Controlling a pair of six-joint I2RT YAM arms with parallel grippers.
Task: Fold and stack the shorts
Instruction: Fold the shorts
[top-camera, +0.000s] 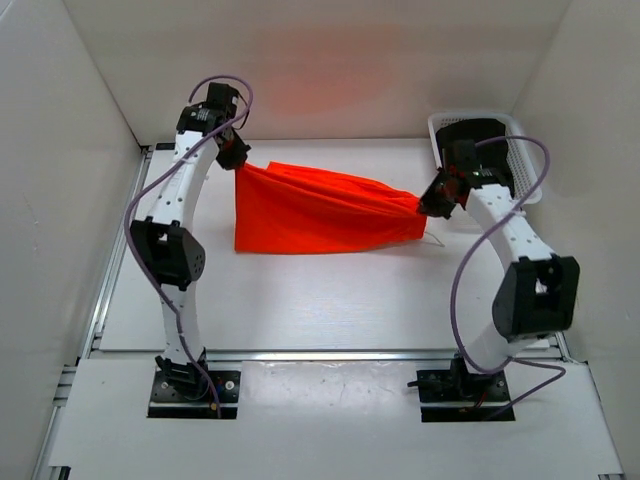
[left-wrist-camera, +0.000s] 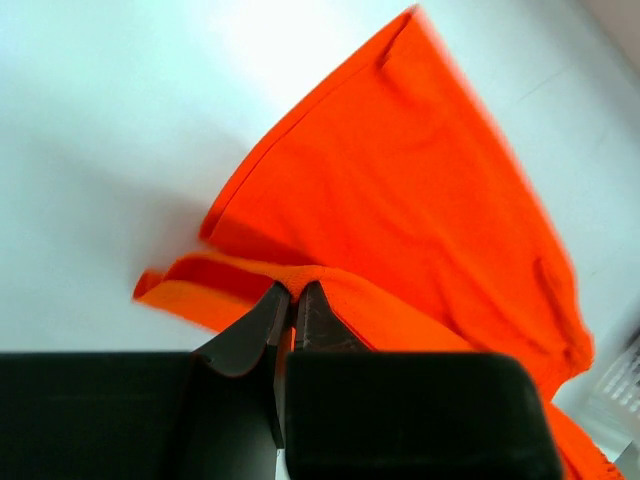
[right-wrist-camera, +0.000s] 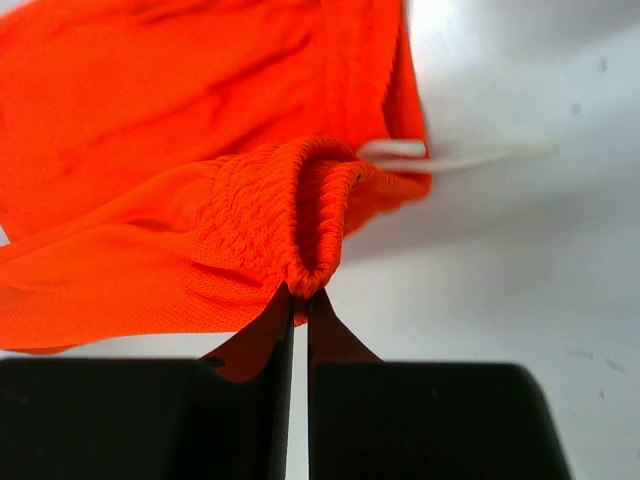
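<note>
The lower layer's uncovered waistband end (top-camera: 401, 192) (right-wrist-camera: 365, 70) lies outward, so my right gripper must next bring the pinched waistband outward over it and release, covering what still shows.
The neon-orange shorts (top-camera: 315, 208) hang stretched between my two grippers above the white table, lower edge touching the surface. My left gripper (top-camera: 237, 160) is shut on the shorts' far-left corner; in the left wrist view its gripper (left-wrist-camera: 291, 292) pinches a folded hem of the shorts (left-wrist-camera: 420, 200). My right gripper (top-camera: 432, 203) is shut on the right end; in the right wrist view its gripper (right-wrist-camera: 300, 293) clamps the gathered elastic waistband (right-wrist-camera: 300, 210). The white drawstring (right-wrist-camera: 450, 155) trails out to the right and also shows below the right gripper in the top view (top-camera: 433, 238).
A white mesh basket (top-camera: 520, 160) stands at the back right corner, just behind the right arm. White walls enclose the table on the left, back and right. The table's near edge has a metal rail (top-camera: 320, 354).
</note>
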